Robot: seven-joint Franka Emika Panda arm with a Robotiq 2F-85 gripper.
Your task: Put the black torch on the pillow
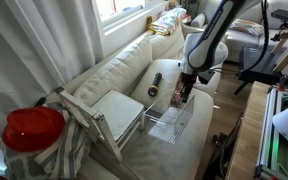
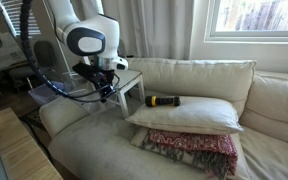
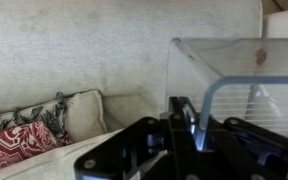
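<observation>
My gripper should lift and carry the tray (image 1: pixel 169 122) outward onto the white frame table's bare top (image 1: pixel 115 112), which lies outward of my gripper, and then let go of the tray's side.
The black torch (image 1: pixel 155 84) (image 2: pixel 164 100) lies on its side on the cream pillow (image 1: pixel 167 73) (image 2: pixel 189 113) in both exterior views. My gripper (image 1: pixel 181 92) (image 2: pixel 106 88) is off to the side of the pillow, away from the torch. In the wrist view the gripper (image 3: pixel 189 125) is shut on the thin upright wall of the clear plastic tray (image 3: pixel 234 80) (image 1: pixel 169 122). The torch does not show in the wrist view. The pillow's corner shows there at the left (image 3: pixel 81 110).
A red-patterned blanket (image 2: pixel 189 150) (image 3: pixel 19 140) lies under and in front of the pillow. A white chair (image 1: pixel 119 112) (image 2: pixel 134 88) stands on the sofa seat by the tray. A red object (image 1: pixel 32 128) sits close to one camera.
</observation>
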